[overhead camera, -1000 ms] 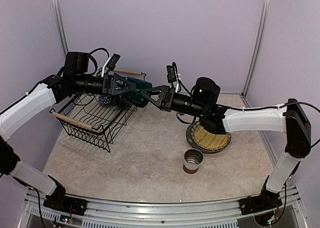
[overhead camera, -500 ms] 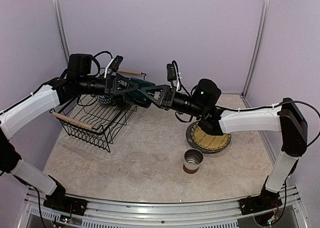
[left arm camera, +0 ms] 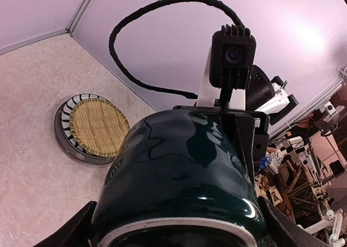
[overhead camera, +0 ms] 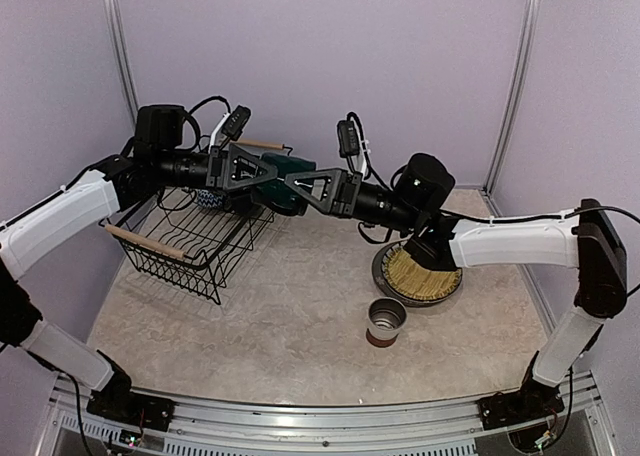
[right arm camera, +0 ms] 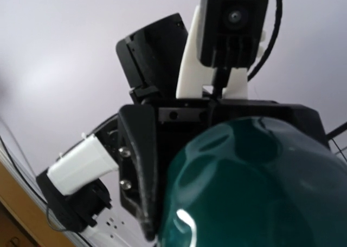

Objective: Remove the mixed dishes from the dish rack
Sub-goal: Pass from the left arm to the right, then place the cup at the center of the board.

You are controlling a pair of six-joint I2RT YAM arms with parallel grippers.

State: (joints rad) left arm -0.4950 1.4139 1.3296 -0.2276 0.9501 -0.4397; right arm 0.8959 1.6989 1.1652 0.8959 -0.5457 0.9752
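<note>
My right gripper will next move back and down, turning downward, to release the mug (overhead camera: 288,174) on the clear tabletop spot beside the grey cup.
The dark green mug (overhead camera: 288,174) hangs in the air between both grippers, above the right end of the dish rack (overhead camera: 185,244). My left gripper (overhead camera: 262,173) is open around it; the mug (left arm camera: 179,176) fills that wrist view, base towards the camera, a finger at each side. My right gripper (overhead camera: 298,184) meets the mug from the right. In the right wrist view the mug (right arm camera: 255,187) hides my own fingers, so its grip does not show. The plates (overhead camera: 420,274) lie stacked on the table, the woven straw one on top. The grey brown-based cup (overhead camera: 386,321) stands in front of them.
The rack is a black wire basket with two wooden handles (overhead camera: 145,241), at the left back. A dark patterned dish (overhead camera: 209,198) shows inside it under my left arm. The plate stack also shows in the left wrist view (left arm camera: 89,128). Lilac walls close the back and sides.
Both grippers and the green mug have shifted slightly right and up together. The right arm's elbow has drawn back to the right.
</note>
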